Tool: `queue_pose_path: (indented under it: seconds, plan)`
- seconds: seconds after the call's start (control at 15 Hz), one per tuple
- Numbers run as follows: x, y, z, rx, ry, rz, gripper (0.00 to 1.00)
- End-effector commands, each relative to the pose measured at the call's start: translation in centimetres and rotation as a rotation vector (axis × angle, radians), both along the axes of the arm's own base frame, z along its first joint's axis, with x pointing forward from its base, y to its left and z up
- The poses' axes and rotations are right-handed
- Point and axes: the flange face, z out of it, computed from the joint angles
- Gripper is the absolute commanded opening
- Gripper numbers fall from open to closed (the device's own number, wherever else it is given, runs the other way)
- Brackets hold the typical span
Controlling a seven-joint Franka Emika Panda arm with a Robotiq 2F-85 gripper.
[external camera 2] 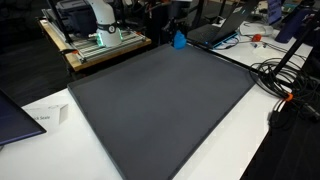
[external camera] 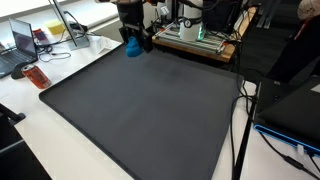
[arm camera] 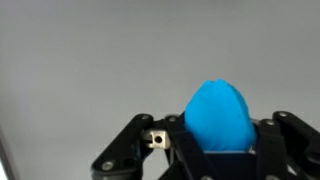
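Note:
I need to rise high above the mat's far edge next and open my black fingers to release the bright blue rounded object clamped between them.
My gripper (external camera: 135, 44) is at the far edge of a large dark grey mat (external camera: 150, 100) and is shut on a bright blue rounded object (external camera: 133, 48). In the wrist view the blue object (arm camera: 220, 115) sits between the black fingers (arm camera: 215, 140) and sticks out past them over the grey mat (arm camera: 100, 60). In the exterior views the blue object (external camera 2: 180, 41) hangs just above the mat's far edge (external camera 2: 160, 100). The arm above it is mostly out of frame.
A wooden bench with electronics (external camera: 195, 38) stands behind the mat; it also shows in an exterior view (external camera 2: 100, 40). A laptop (external camera: 20, 50) and a red item (external camera: 37, 77) lie on the white table. Cables (external camera 2: 285, 85) and a paper tag (external camera 2: 45, 118) lie beside the mat.

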Motion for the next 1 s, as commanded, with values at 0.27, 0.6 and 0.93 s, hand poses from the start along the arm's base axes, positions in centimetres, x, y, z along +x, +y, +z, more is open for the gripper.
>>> queue_pose_path:
  seconds: [0.27,0.6,0.93]
  plan:
    - [-4.1,-1.0,6.1,0.019,-0.037,0.002,0.00]
    - [-5.4,-0.3,10.0,0.015,-0.054,0.006,0.00]
    - [-6.1,-0.5,11.2,0.021,-0.021,0.008,0.45]
